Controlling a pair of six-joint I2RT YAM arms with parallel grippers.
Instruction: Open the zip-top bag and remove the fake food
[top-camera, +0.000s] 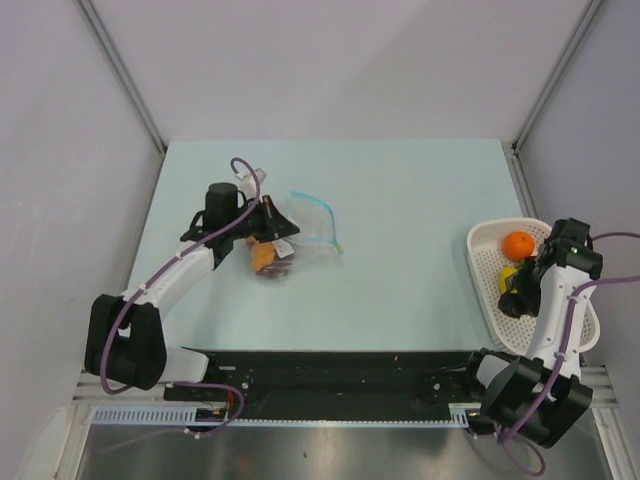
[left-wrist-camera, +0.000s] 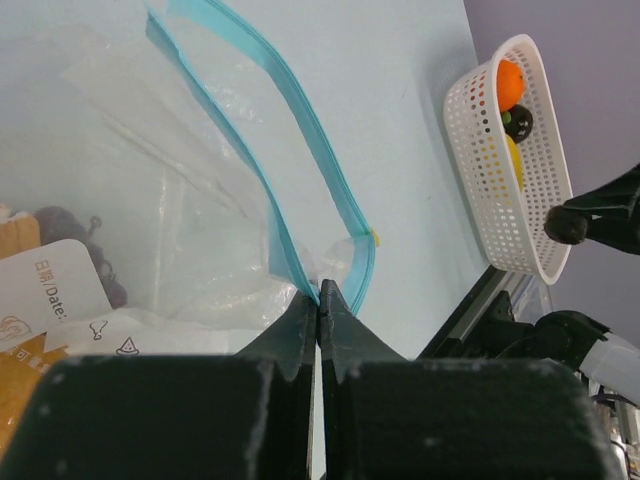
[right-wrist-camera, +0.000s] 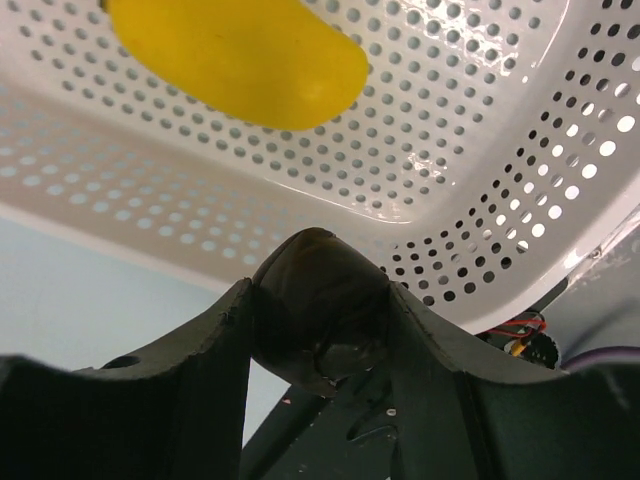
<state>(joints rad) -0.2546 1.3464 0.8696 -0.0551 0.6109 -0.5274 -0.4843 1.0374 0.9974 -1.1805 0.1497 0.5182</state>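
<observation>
My right gripper still has the dark brown piece hanging above the basket's rim, so next it should go down into the basket's near end, beside the yellow oblong, and then open.
The zip-top bag lies left of the table's middle, its teal zip strip parted into an open mouth. My left gripper is shut on the bag's edge right by the strip, as the left wrist view shows. An orange-brown piece and dark purple pieces are still inside the bag. My right gripper is shut on a dark brown piece over the white basket. A yellow oblong and an orange ball lie in the basket.
The white perforated basket stands at the table's right edge, by the right arm. A white printed label shows through the bag. A black rail runs along the near edge. Walls enclose the table on three sides.
</observation>
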